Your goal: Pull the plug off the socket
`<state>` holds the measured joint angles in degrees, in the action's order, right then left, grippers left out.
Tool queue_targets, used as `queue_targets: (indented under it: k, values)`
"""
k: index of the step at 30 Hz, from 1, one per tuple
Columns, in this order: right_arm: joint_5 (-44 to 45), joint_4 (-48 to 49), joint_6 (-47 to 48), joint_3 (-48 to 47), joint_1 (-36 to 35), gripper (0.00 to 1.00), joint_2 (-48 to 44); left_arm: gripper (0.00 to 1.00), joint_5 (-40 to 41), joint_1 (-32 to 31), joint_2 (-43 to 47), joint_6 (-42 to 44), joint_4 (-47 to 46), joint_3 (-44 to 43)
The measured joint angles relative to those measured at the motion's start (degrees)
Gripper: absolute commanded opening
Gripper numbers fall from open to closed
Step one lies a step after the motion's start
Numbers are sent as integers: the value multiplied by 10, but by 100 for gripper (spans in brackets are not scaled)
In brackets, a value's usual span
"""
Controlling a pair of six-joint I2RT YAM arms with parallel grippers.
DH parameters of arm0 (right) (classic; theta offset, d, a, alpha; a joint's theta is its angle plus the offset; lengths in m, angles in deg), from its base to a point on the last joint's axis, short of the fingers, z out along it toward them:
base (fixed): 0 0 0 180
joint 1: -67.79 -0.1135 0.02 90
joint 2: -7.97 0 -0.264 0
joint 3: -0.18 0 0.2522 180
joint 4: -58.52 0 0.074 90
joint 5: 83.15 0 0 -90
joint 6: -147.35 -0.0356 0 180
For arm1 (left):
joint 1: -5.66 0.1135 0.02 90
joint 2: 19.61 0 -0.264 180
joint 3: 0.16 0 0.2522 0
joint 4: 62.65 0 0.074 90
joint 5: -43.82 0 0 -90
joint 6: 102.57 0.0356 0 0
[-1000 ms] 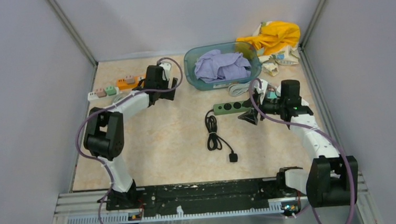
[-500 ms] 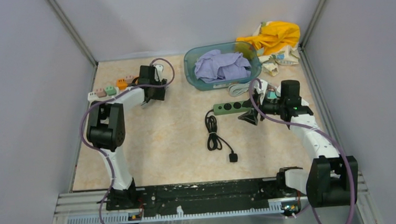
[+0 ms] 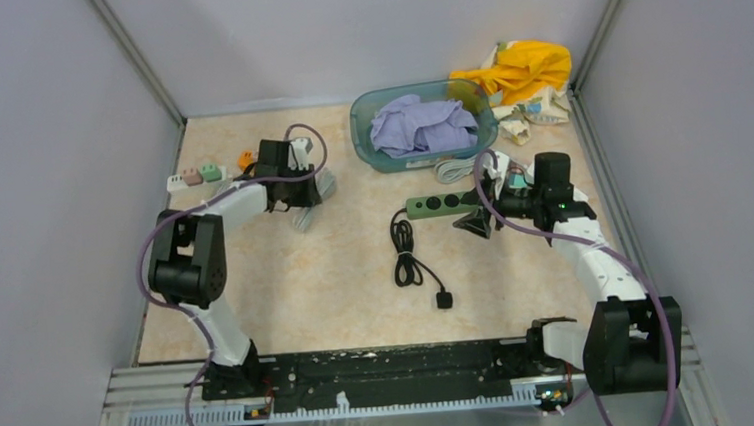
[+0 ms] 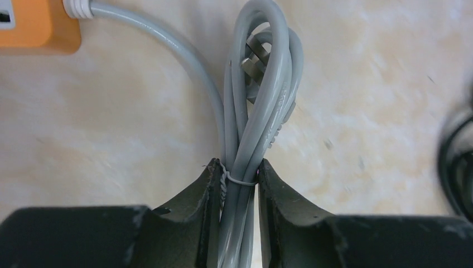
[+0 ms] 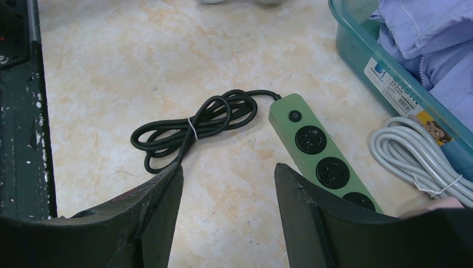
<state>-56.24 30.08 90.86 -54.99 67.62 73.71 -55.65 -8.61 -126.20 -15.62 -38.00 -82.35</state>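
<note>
The grey plug's pins are bare, so my left gripper draws back and to the right in the top view next. It releases the grey cord bundle (image 4: 262,106) by the coiled black cable.
My left gripper (image 4: 237,167) is shut on a grey cord bundle (image 4: 262,106) tied with a wire twist. The bare prongs of a grey plug (image 4: 254,56) show inside the loop, in no socket. The cord runs to an orange socket block (image 4: 33,25) at the upper left. From above, the left gripper (image 3: 296,191) is over the table, well to the right of the white strip (image 3: 195,176) with its coloured blocks. My right gripper (image 5: 228,184) hangs open over bare table beside a green power strip (image 5: 315,148), whose sockets hold nothing.
A coiled black cable (image 3: 406,256) ends in a black plug (image 3: 444,299) mid-table. A teal basin (image 3: 362,124) with purple cloth stands at the back, a second grey cord coil (image 5: 415,159) beside it. Yellow cloth (image 3: 518,68) lies in the back right corner.
The left gripper closed on the grey cord bundle and shifted left and nearer. The right arm has not moved.
</note>
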Motion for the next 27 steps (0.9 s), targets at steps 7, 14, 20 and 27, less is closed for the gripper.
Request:
queue_targets:
  k: [7, 14, 20, 27]
  values:
    - [0, -5, 2, -6, -1, 61, 0, 17, -104, -29, 131, -65, -47, 163]
    - [0, -5, 4, -7, -1, 61, -1, 17, -152, -89, 238, -123, -85, 291]
    - [0, -8, 5, -7, -1, 61, -1, 18, -160, -146, 296, -184, -131, 375]
    - [0, -8, 5, -7, -1, 61, -1, 19, -144, -194, 315, -236, -163, 404]
